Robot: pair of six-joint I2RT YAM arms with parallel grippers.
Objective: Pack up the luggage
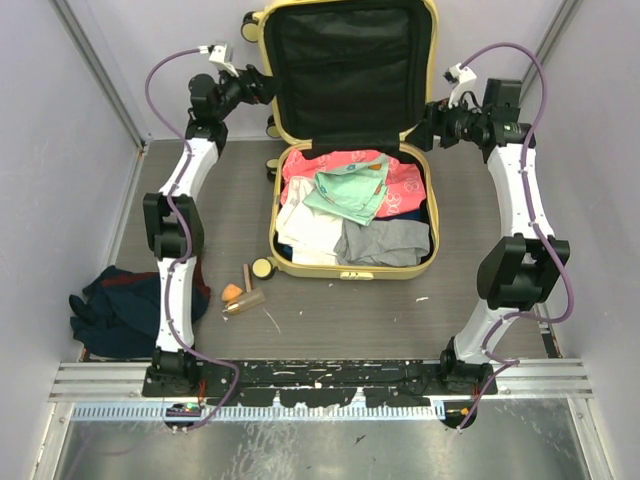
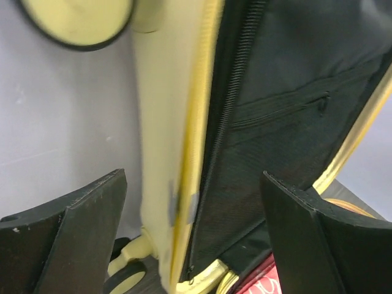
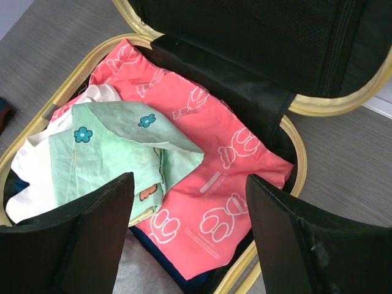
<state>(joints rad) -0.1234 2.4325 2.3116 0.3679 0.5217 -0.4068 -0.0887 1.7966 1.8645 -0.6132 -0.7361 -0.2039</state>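
Observation:
My left gripper already has the lid's zip edge (image 1: 269,75) (image 2: 193,142) running between its open fingers. It needs to move up slightly along it toward the luggage's upper wheel, then close.
The pale-yellow luggage (image 1: 277,255) lies open on the table, its black-lined lid (image 1: 345,70) standing upright at the back. Its base holds a pink printed garment (image 1: 400,185), a mint-green garment (image 1: 350,192), white cloth (image 1: 305,230) and grey cloth (image 1: 385,242). My left gripper (image 1: 262,88) is open, its jaws either side of the lid's left edge (image 2: 184,153). My right gripper (image 1: 428,125) is open by the lid's right edge, above the pink garment (image 3: 208,184) and the green one (image 3: 116,147).
A dark blue-green pile of clothes (image 1: 115,305) lies at the front left. A small orange item (image 1: 232,293) and a brown bottle (image 1: 245,300) lie by the luggage's front left wheel (image 1: 262,268). Metal rails run along the near edge (image 1: 320,380).

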